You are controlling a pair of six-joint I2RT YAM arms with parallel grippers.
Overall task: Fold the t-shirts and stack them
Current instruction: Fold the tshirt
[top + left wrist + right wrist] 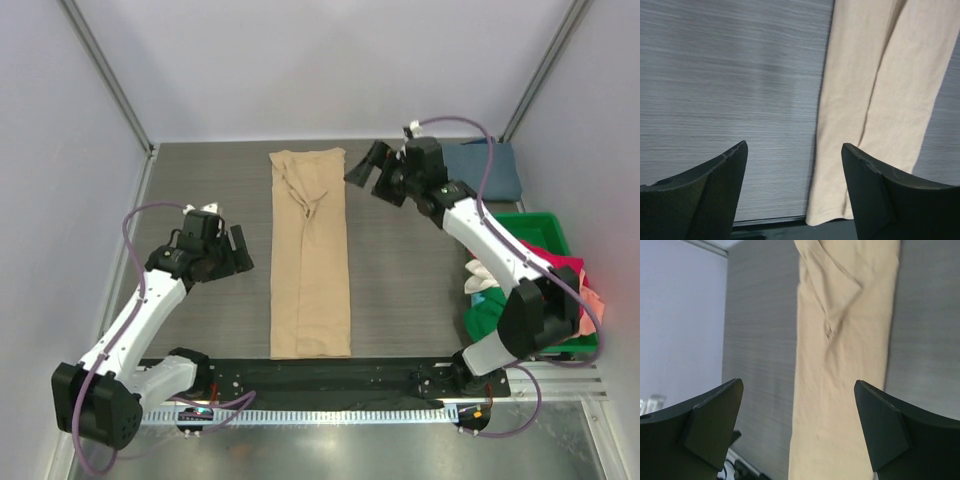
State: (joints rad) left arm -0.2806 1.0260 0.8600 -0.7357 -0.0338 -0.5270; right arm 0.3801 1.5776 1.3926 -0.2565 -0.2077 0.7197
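Observation:
My right gripper comes back and down next onto the near hem's bin-side corner [346, 352], which is below and back from it, as the t-shirt lies full length.
A tan t-shirt [310, 255] lies folded into a long narrow strip down the middle of the table, sleeves tucked in. The left wrist view shows its near hem [875, 100]; the right wrist view shows its length [845, 365]. My left gripper [240, 250] hovers open to the left of the strip, apart from it, with nothing between its fingers [715, 185]. The right gripper [365, 165] hangs open just right of the strip's far end, also holding nothing. A slate blue-grey t-shirt [490, 165] lies folded at the back right.
A green plastic bin [545, 275] at the right edge holds a heap of shirts in magenta, peach, white and green. White walls and metal posts close in the table at the back and sides. A black rail [330, 375] runs along the near edge.

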